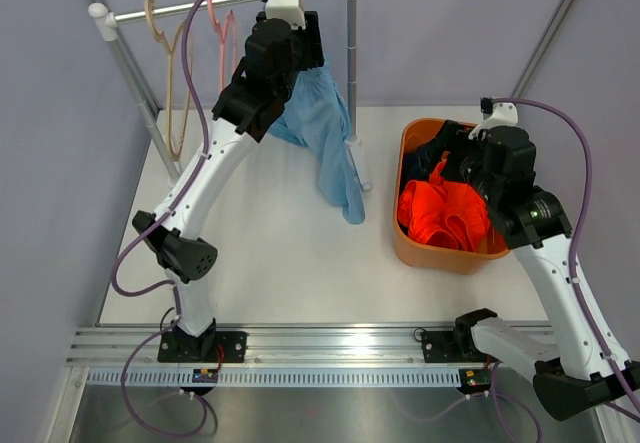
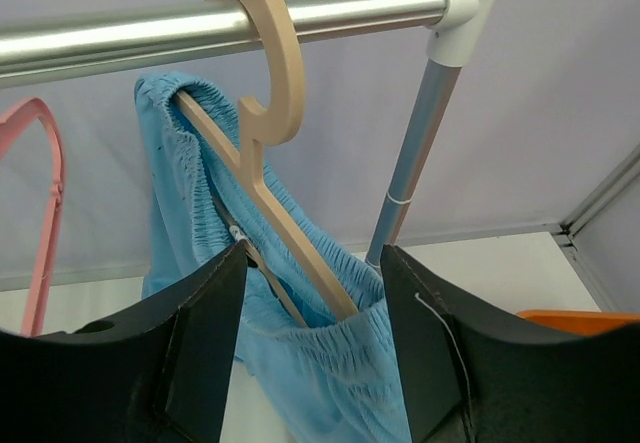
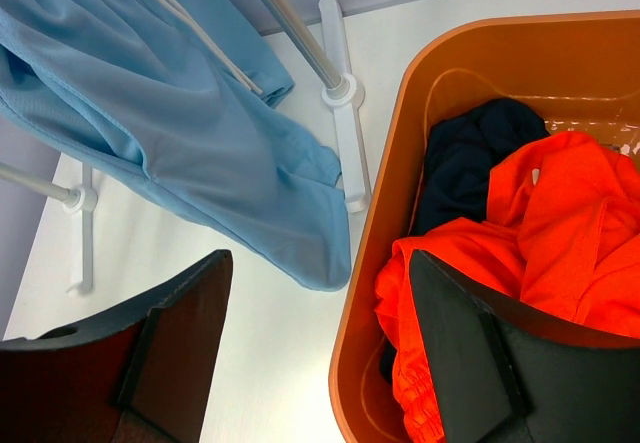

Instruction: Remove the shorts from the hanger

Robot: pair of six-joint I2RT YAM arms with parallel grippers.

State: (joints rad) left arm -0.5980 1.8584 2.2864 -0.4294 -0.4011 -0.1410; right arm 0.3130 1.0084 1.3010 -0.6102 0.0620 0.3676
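Note:
I need to move my left gripper outward along the beige hanger and close it on the hanger's neck under the hook [image 2: 252,156], because that neck is outward of the gripper's open fingers.
The light blue shorts [image 1: 328,133] hang by their waistband on a beige wooden hanger [image 2: 268,113] hooked over the metal rail [image 1: 200,5]; they also show in the left wrist view [image 2: 330,363] and the right wrist view [image 3: 190,133]. My left gripper [image 2: 312,263] is open, its jaws on either side of the waistband and the hanger arm, not closed on them. The orange shorts [image 1: 445,213] and the navy shorts [image 1: 440,143] lie in the orange bin [image 1: 420,253]. My right gripper [image 3: 320,263] is open and empty above the bin's left rim [image 3: 375,263].
An empty beige hanger [image 1: 170,63] and an empty pink hanger [image 1: 225,33] hang on the rail to the left. The rack's upright post [image 1: 352,73] and its white foot [image 3: 340,113] stand between the blue shorts and the bin.

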